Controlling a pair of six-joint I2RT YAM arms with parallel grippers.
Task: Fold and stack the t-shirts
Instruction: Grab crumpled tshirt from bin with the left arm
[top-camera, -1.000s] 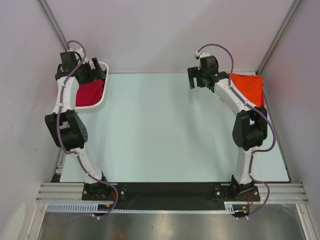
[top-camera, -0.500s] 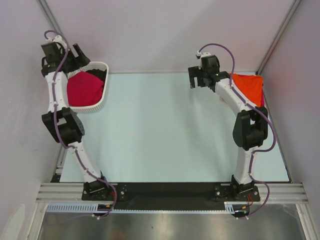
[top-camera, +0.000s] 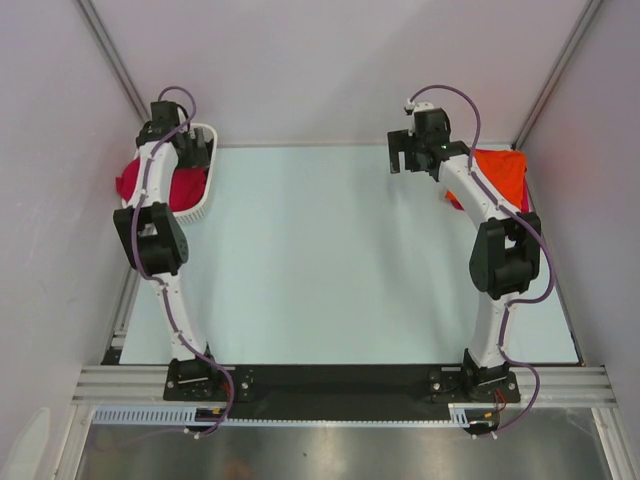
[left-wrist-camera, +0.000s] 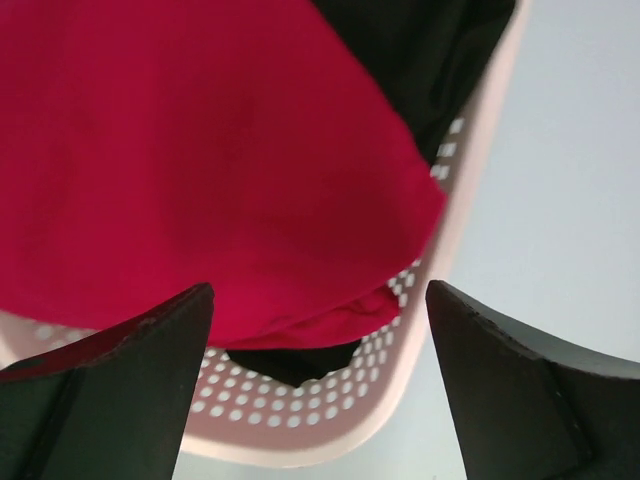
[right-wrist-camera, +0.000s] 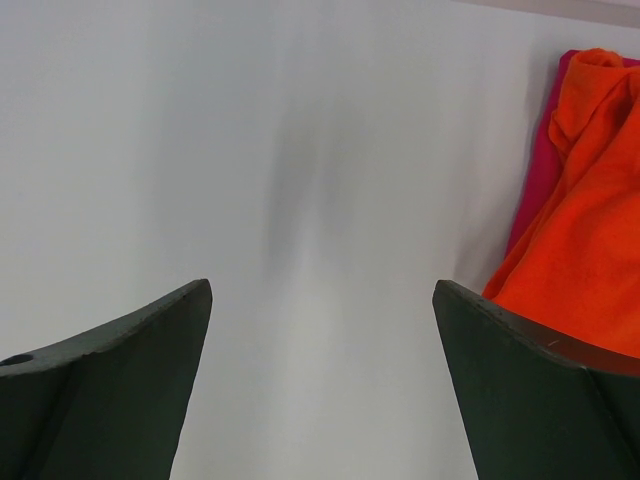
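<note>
The robot's left gripper will next lower into the basket onto the crimson-red t-shirt near the basket's rim by the open table, where that t-shirt lies on top.
A crimson-red t-shirt lies bunched in the white lattice basket, over a black t-shirt. In the top view part of the red t-shirt hangs over the basket's left rim. My left gripper hovers open just above the red cloth, nothing between its fingers. The orange t-shirt lies at the table's far right corner, a strip of crimson cloth showing under it. My right gripper stands open over bare table left of the orange t-shirt.
The basket sits at the table's far left corner against the side wall. Enclosure walls and metal posts close in the back and both sides. The pale table stretches between the two arms.
My left arm moved lower over the basket; red cloth now drapes over the basket's left rim. My right gripper shifted slightly right and farther back.
</note>
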